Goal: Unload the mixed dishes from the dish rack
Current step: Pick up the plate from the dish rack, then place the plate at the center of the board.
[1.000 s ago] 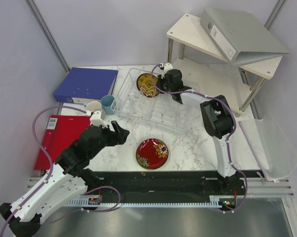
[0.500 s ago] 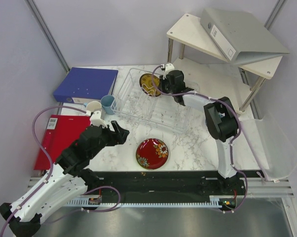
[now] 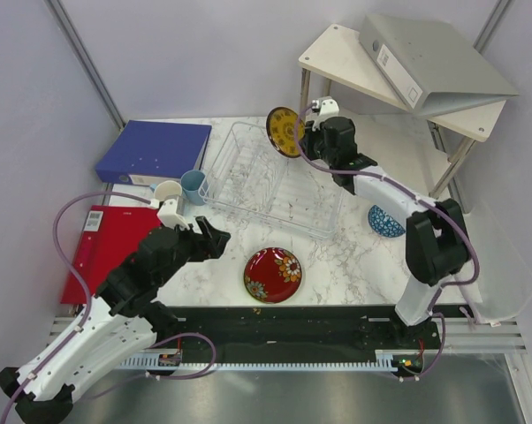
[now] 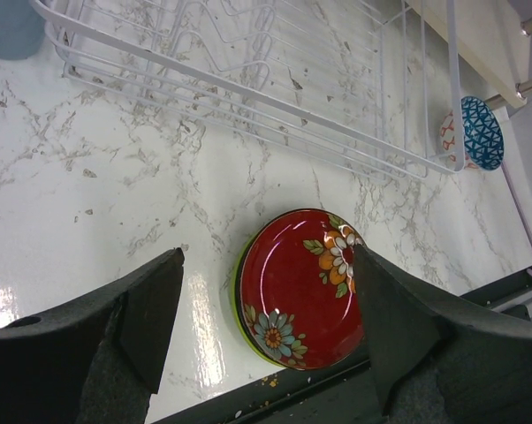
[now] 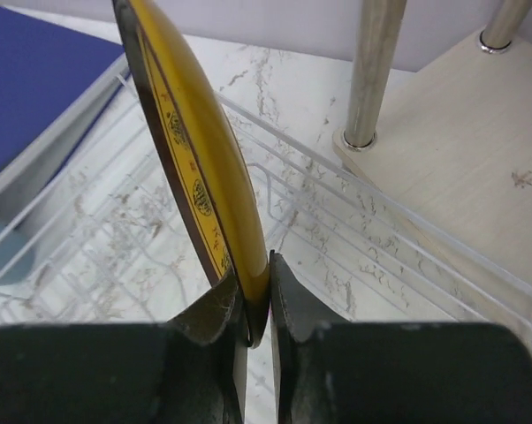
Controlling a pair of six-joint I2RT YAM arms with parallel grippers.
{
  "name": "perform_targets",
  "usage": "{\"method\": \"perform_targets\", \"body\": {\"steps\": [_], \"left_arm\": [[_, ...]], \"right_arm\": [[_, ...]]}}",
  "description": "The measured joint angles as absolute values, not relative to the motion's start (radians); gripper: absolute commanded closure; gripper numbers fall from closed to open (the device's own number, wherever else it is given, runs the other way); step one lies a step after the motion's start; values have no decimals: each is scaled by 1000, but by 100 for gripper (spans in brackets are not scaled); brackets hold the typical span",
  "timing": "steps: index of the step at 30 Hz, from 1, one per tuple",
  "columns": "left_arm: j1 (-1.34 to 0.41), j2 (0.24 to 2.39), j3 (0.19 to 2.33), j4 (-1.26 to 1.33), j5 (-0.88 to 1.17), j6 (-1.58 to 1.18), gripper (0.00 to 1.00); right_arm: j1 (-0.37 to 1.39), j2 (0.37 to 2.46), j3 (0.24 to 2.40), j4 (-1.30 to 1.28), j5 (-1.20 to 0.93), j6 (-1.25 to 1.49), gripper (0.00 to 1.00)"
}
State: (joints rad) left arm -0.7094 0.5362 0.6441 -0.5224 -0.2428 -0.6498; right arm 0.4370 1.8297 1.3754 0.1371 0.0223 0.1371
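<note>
The red bowl [image 3: 273, 275] stands uncovered. My right gripper will next bring the patterned plate back over the clear dish rack [image 3: 270, 181] and down onto that bowl to release it.
My right gripper [image 3: 301, 141] [image 5: 257, 291] is shut on the lower rim of the yellow-brown patterned plate [image 3: 285, 131] [image 5: 195, 168]. It holds the plate on edge above the far end of the clear dish rack [image 3: 270, 181] [image 5: 354, 238]. No dishes show in the rack [image 4: 248, 79]. The red bowl [image 3: 273, 275] [image 4: 303, 287] sits in front of it on a lime-green plate [image 4: 238, 291]. A blue patterned bowl [image 3: 386, 221] [image 4: 481, 132] lies right of the rack. A light blue cup [image 3: 193, 185] and a cream mug [image 3: 167, 192] stand at its left. My left gripper [image 3: 211, 237] [image 4: 266, 256] hangs open above the table, near the red bowl.
A blue binder [image 3: 155, 152] [image 5: 36, 79] and a red folder [image 3: 107, 247] lie at the left. The white two-tier shelf [image 3: 399, 71] with a grey binder [image 3: 434, 62] stands at the back right, its metal leg [image 5: 372, 71] close to the plate. A clear bin [image 3: 496, 265] sits at the far right.
My right gripper has lifted the yellow-brown plate up out of the rack and toward the back right. The arm's move uncovered the blue patterned bowl. The left arm has stayed still.
</note>
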Motion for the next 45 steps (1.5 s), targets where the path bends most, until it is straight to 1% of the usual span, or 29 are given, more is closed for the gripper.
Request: {"method": "perform_targets", "body": {"steps": [5,7,12,17,20,21,23,25,31,34,39,45], "left_arm": [[-709,528,644,-522,-243,-650,16],[-709,527,644,-522,-243,-650,16],[-709,506,644,-524,-244,-650,16],[-709,487,644,-525,-252,-651,16],[-709,483,644,-525,-257,-658,12],[-709,483,644,-526,-257,-661,7],[-709,484,644,-525,-257,-667,2],[-709,488,644,-525,-257,-673,1],[-709,517,644,-529,-259,-687,1],[-709,519,644,-531,-262,-689,1],[-709,520,644,-531,-263,-691,1],[-709,533,645,-533,-266,-691,1]], "right_arm": [[441,1606,1271,78,-5,285,100],[441,1531,1262,20,-39,356,100],[442,1382,1262,-144,-239,530,100],[448,1206,1172,-281,-455,642,100],[462,1106,1102,-365,-537,669,100],[469,1080,1080,-393,-553,670,100],[490,1037,1034,-443,-572,670,100],[513,1005,976,-466,-579,670,100],[609,986,802,-503,-567,684,100],[643,990,763,-499,-563,690,100],[675,1029,681,-408,-561,712,100],[677,1143,569,-282,-564,740,100]]}}
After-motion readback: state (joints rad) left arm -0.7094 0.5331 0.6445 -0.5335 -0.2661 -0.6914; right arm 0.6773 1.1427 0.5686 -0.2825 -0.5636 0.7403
